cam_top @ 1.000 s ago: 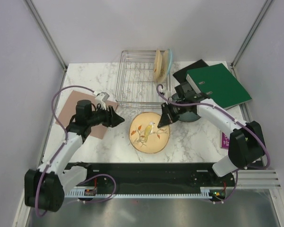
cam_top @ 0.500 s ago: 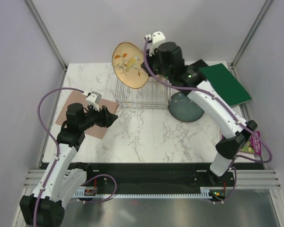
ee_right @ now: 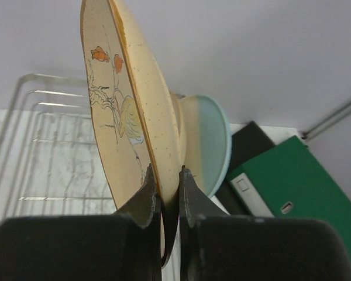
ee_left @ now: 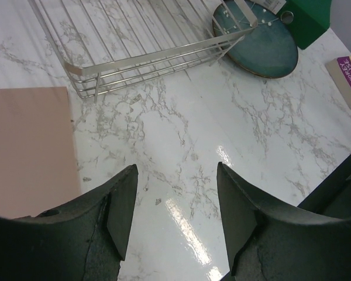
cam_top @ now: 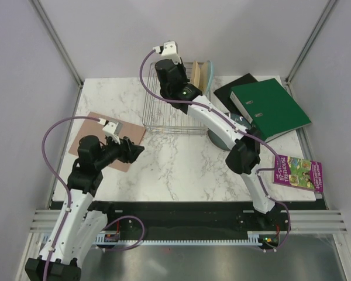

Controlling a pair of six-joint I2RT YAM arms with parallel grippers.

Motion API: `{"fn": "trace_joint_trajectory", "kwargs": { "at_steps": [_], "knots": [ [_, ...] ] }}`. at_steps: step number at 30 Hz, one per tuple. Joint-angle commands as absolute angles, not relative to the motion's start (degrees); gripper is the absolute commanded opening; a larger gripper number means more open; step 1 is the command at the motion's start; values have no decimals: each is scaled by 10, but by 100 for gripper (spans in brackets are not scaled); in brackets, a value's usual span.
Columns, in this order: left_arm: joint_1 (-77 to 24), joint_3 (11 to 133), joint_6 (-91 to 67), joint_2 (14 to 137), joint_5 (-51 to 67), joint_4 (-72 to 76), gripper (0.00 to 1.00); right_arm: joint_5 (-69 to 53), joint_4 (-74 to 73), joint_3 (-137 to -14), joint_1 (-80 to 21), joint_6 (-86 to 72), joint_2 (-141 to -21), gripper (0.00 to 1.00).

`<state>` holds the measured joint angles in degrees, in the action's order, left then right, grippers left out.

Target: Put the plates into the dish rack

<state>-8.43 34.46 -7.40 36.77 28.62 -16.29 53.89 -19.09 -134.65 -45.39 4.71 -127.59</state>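
The right gripper lowers beside the standing cream plate next and releases the bird plate's rim, as the cream-yellow bird plate hangs on edge above open rack wires.
My right gripper (ee_right: 168, 172) is shut on the rim of a cream-yellow bird plate (ee_right: 117, 117) and holds it on edge over the back right of the dish rack (ee_right: 41, 146). Close behind it stand another cream plate (ee_right: 178, 117) and the cream plate with light blue (ee_right: 213, 140). From above, the right gripper (cam_top: 188, 75) is mostly hidden under its wrist, beside the standing plates (cam_top: 197, 73) in the dish rack (cam_top: 164, 111). The dark slate-blue plate (ee_left: 263, 41) lies flat by the rack's right front corner. My left gripper (ee_left: 176, 193) is open and empty above bare marble.
A green ring binder (cam_top: 272, 105) lies on a black folder (cam_top: 237, 85) at the back right. A purple book (cam_top: 298, 172) lies at the right edge. A pink-brown mat (cam_top: 105, 137) lies left of the rack, under my left arm.
My right gripper took the bird plate off the table, carried it up over the rack and now holds it on edge beside the standing plates. My left arm drew back slightly.
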Motion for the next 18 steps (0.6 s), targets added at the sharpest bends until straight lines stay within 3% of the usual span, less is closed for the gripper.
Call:
{"fn": "trace_joint_trajectory", "kwargs": {
  "at_steps": [1,18],
  "knots": [
    [-81,324,-64,356,289,-162,64,678,-6,-1426,-456,156,-1290,0],
    [-81,279,-65,323,316,-148,64,679,24,-1470,-419,180,-1411,0]
  ]
}}
